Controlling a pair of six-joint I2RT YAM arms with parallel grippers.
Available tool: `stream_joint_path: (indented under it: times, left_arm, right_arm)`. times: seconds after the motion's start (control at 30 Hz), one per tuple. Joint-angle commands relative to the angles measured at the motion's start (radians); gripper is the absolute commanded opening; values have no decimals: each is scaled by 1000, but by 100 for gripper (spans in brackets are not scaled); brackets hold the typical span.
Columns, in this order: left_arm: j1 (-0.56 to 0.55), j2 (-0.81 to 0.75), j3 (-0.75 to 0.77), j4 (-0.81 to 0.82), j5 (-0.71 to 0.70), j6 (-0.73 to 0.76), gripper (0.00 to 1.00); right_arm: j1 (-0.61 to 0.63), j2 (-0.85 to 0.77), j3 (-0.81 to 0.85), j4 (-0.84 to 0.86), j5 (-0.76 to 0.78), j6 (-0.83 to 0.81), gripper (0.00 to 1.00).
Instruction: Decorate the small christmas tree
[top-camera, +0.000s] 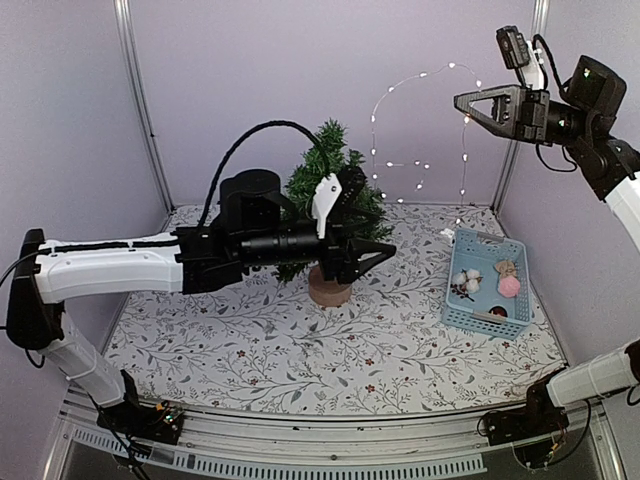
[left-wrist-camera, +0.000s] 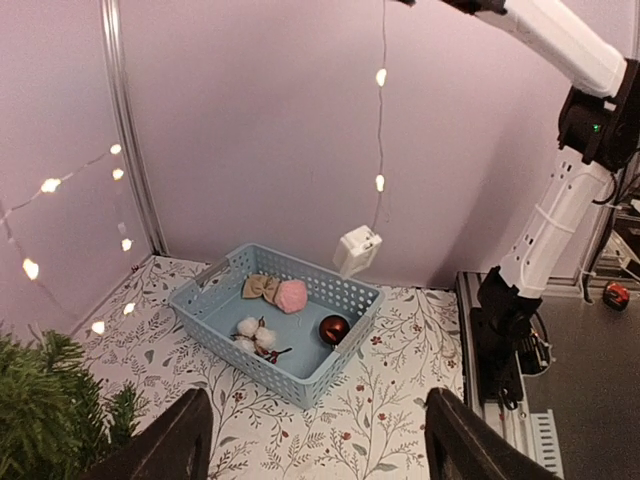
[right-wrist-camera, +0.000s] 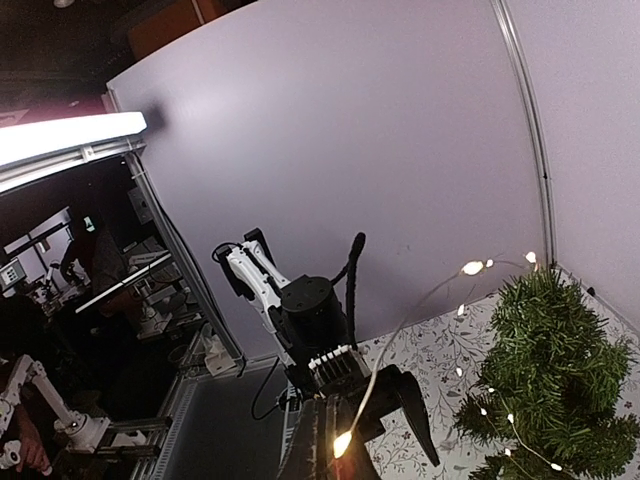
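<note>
The light wire (top-camera: 376, 177) (left-wrist-camera: 30, 267) hangs to the left in the left wrist view. It comes between the left gripper's open fingers next, as the gripper turns outward toward the branches.
The small christmas tree (top-camera: 330, 165) stands at the back centre on its round tan base (top-camera: 328, 288); its green branches also show in the left wrist view (left-wrist-camera: 40, 410) and the right wrist view (right-wrist-camera: 550, 370). My left gripper (top-camera: 370, 222) hovers just in front of the tree, open, with nothing between its fingers (left-wrist-camera: 165, 440). High at the right, my right gripper (top-camera: 462, 102) is shut on a lit fairy-light string (top-camera: 410, 80). The string arcs over to the tree, and its white battery box (left-wrist-camera: 357, 250) dangles above the basket.
A blue basket (top-camera: 487, 280) at the right holds a cotton sprig (left-wrist-camera: 255, 335), a tan bow (left-wrist-camera: 262, 288), a pink ornament (left-wrist-camera: 292, 296) and a red ball (left-wrist-camera: 333, 328). Walls close in the back and sides. The right arm (left-wrist-camera: 560, 200) rises beside the basket.
</note>
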Motion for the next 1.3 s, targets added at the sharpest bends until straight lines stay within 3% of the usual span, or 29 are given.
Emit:
stream_joint_path:
  times: [0.0,0.37,0.8,1.27]
  left_arm:
    - [-8,-100,-71,-2,-100,40,74]
    - [-7,-186,-88,-62,-201,117,69]
    - [-3,-100,-4,-114,-235,203,73]
    - [10,-9,71,-108,-221,223,68]
  right_arm:
    - [9,-18,1,-13,-53,-7,0]
    - [16,-21,-3,-33,-83,-8,0]
    - [34,-20,-19,-42,-127,-12,0]
    - [47,-29,-39,-36,-155,-13,0]
